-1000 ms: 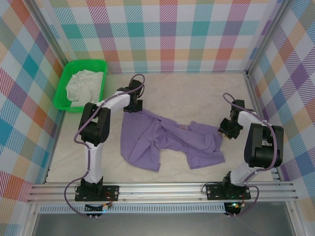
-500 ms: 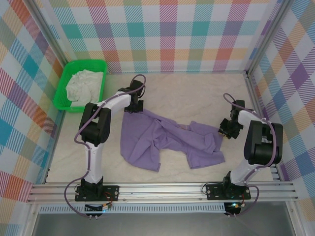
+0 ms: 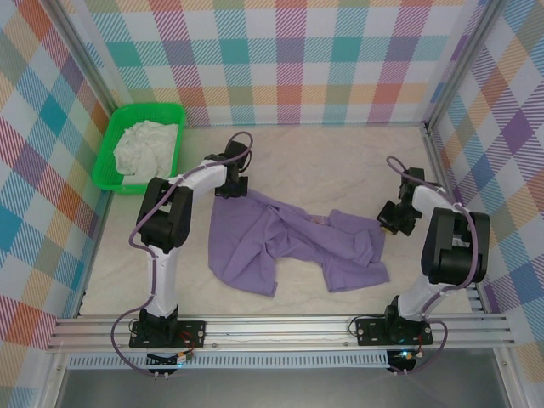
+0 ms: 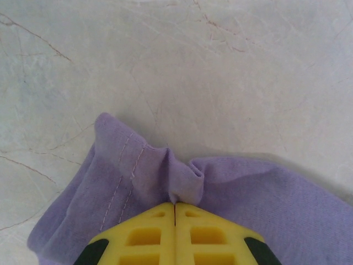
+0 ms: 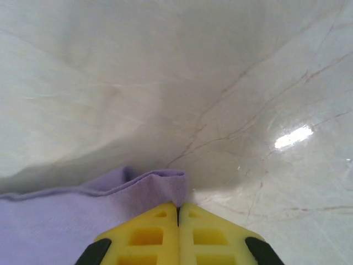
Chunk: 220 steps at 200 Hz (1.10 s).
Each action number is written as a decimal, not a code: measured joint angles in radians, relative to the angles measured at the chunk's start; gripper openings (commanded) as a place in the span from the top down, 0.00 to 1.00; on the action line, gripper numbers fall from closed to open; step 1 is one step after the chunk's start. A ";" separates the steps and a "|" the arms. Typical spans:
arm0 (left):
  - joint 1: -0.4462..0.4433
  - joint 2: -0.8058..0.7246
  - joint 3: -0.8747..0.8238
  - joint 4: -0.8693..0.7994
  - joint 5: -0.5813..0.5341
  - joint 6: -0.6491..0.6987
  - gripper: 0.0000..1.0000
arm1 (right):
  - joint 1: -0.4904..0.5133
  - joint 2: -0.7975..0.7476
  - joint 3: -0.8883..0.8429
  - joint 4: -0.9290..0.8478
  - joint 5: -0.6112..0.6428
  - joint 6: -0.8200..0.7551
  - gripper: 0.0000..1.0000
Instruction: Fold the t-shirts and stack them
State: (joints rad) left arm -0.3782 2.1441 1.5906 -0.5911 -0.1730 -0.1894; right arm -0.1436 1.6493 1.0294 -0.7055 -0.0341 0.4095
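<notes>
The t-shirt's folded edge will next be let go over the bare marble near the back wall [image 3: 375,142] as my right gripper lifts outward, since that empty space lies outward of it.
A lavender-purple t-shirt [image 3: 289,242] lies crumpled across the middle of the marble table. My left gripper [image 3: 231,189] is at its far left corner, shut on a stitched hem [image 4: 132,171] that bunches up in front of the yellow fingers [image 4: 146,234]. My right gripper [image 3: 384,224] is at the shirt's right edge, shut on a folded lip of purple cloth [image 5: 160,187]. An off-white t-shirt [image 3: 146,146] is heaped in the green basket [image 3: 111,137] at the back left.
Plaid walls enclose the table on three sides, with metal posts at the corners [image 3: 428,127]. The basket sits against the left wall. Bare marble [image 3: 331,161] stretches behind the shirt and in front of it toward the rail [image 3: 280,327].
The right gripper's jaws have closed onto the shirt's right edge and shifted slightly away from me. The left gripper has stayed shut on its corner, nudging slightly toward the front and right.
</notes>
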 measured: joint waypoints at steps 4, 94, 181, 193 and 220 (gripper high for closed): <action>0.000 0.000 0.000 0.000 0.000 0.000 1.00 | 0.000 -0.014 0.016 -0.011 -0.002 -0.005 1.00; -0.006 0.000 0.001 0.001 0.001 -0.001 1.00 | 0.001 0.074 0.834 -0.127 -0.041 -0.166 1.00; -0.022 0.016 0.070 0.000 0.004 -0.008 1.00 | 0.030 0.738 1.510 -0.143 -0.122 -0.222 0.55; -0.023 0.024 0.076 0.000 0.002 -0.008 1.00 | 0.036 0.724 1.427 -0.131 -0.130 -0.219 0.54; -0.024 0.040 0.076 -0.001 -0.010 -0.008 1.00 | 0.044 0.592 1.085 -0.063 -0.140 -0.209 0.54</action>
State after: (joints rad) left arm -0.4026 2.1841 1.6669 -0.5919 -0.1829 -0.1974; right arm -0.0998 2.2417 2.1143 -0.7685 -0.1738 0.2001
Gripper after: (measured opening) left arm 0.048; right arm 0.459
